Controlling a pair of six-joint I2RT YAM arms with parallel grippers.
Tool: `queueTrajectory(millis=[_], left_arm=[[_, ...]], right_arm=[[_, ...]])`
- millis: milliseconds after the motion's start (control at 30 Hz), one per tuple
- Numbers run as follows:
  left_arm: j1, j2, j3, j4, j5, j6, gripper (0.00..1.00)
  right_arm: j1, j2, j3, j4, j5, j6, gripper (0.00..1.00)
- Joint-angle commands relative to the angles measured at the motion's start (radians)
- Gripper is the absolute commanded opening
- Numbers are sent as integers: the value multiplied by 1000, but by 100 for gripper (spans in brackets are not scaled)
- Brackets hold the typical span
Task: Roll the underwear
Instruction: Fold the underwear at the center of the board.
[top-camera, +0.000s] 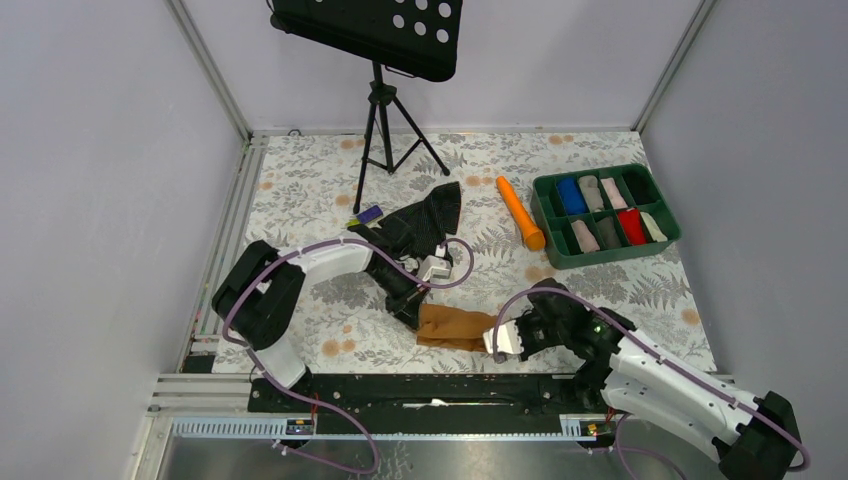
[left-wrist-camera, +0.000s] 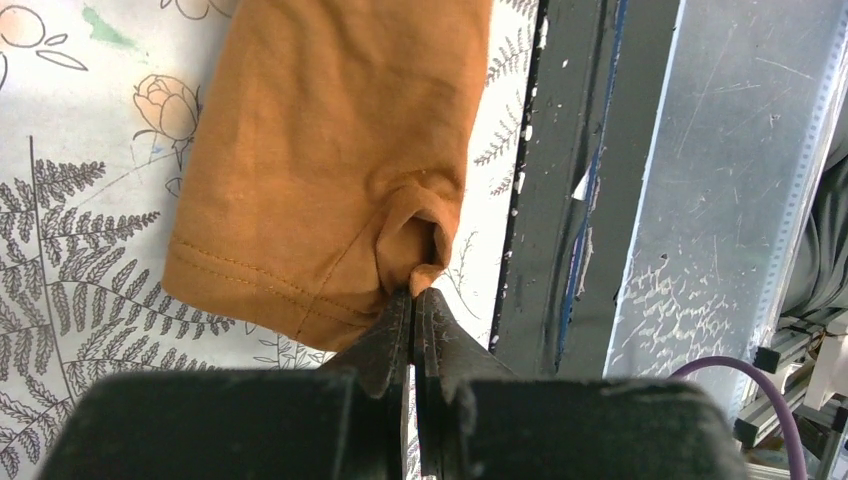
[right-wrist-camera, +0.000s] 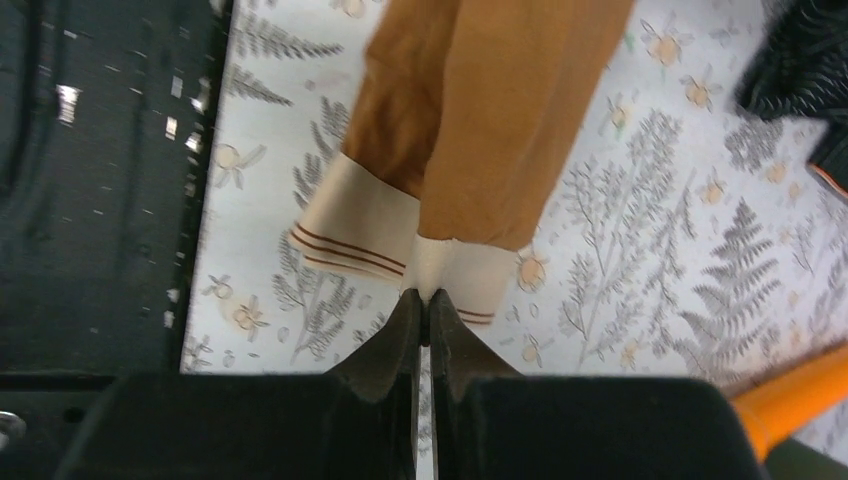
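Note:
My right gripper lowers and draws back toward the black bar next, laying the pinched waistband over the underwear's uncovered under layer (right-wrist-camera: 350, 222).
The caramel-brown underwear (top-camera: 452, 327) lies near the table's front edge, stretched between both grippers. My left gripper (top-camera: 415, 312) is shut on a pinch of its hemmed end, as the left wrist view (left-wrist-camera: 413, 292) shows, with the brown fabric (left-wrist-camera: 330, 150) spread beyond the tips. My right gripper (top-camera: 497, 340) is shut on the pale beige waistband (right-wrist-camera: 360, 228) with brown stripes, its tips (right-wrist-camera: 427, 296) pinching the band's edge. The underwear (right-wrist-camera: 480, 120) looks folded lengthwise into a narrow strip.
A black garment (top-camera: 425, 225) lies behind the left arm. An orange cylinder (top-camera: 520, 212) lies beside a green tray (top-camera: 560, 255) of rolled garments at the right. A music stand's tripod (top-camera: 385, 130) stands at the back. A black rail (top-camera: 430, 385) runs along the near edge.

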Motion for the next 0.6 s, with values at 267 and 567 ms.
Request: queueTrajectory(millis=[267, 567], left_arm=[[0, 81, 62, -68, -34, 83, 0], [0, 92, 38, -82, -46, 93, 0]], right_arm=[[206, 114, 34, -16, 30, 153, 0], [220, 112, 7, -12, 10, 142, 8]])
